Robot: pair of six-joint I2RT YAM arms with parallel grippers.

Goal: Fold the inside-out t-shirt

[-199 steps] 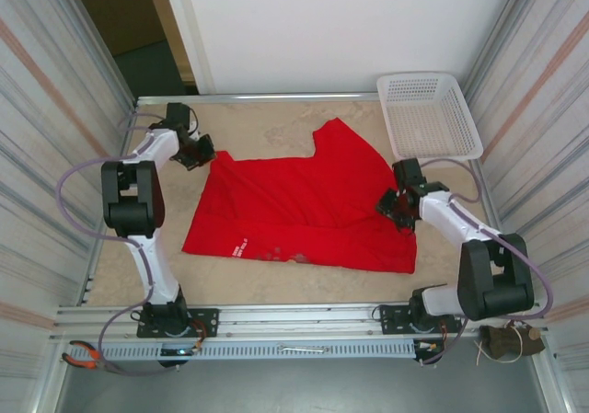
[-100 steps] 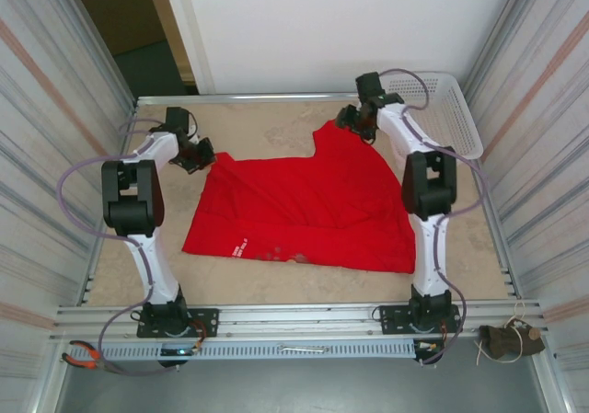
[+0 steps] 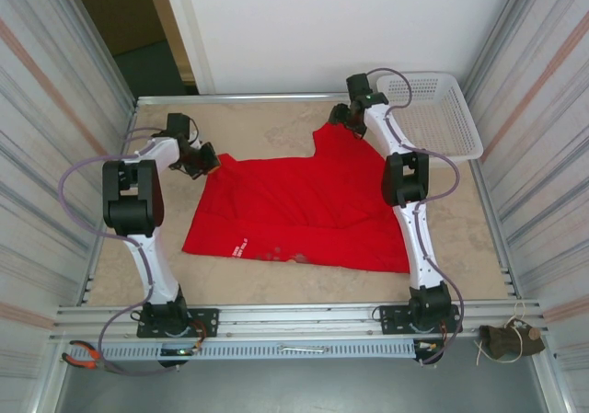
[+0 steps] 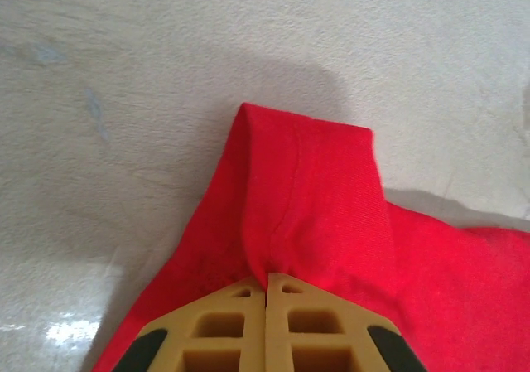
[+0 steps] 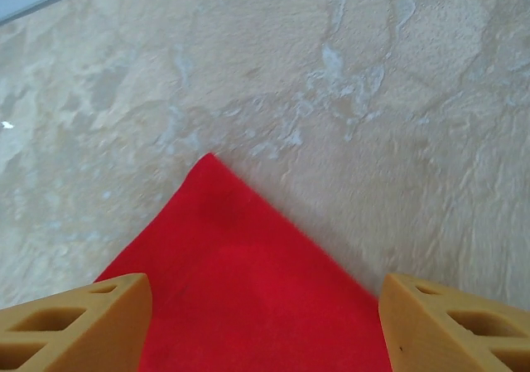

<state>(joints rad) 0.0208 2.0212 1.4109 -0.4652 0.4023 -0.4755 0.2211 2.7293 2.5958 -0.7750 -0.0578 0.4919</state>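
The red corner already lies flat between my open fingers, so next I should lower my right gripper straight down onto the shirt's pointed corner [image 3: 333,130] [image 5: 236,239] and close on it.
The inside-out t-shirt [image 3: 304,206] lies spread on the beige table, bright red, with a small white print [image 3: 241,246] near its front left edge. My left gripper [image 3: 204,160] is at the shirt's far left corner. In the left wrist view it [image 4: 267,282] is shut, with a fold of red cloth [image 4: 306,190] pinched between the tan fingertips. My right gripper [image 3: 342,119] reaches over the shirt's far pointed corner [image 3: 324,132]. In the right wrist view it [image 5: 265,293] stands open, its fingers [image 5: 74,322] either side of the red corner [image 5: 240,256], with nothing held.
A white mesh basket [image 3: 428,114] stands at the far right corner of the table. Striped walls close in both sides. Orange-handled pliers [image 3: 83,358] lie on the front rail at the left. Bare tabletop [image 3: 267,128] runs along the far edge.
My right arm swung from the shirt's right edge to its far pointed corner, and its jaws spread wider. My left gripper edged slightly right, still shut on the cloth.
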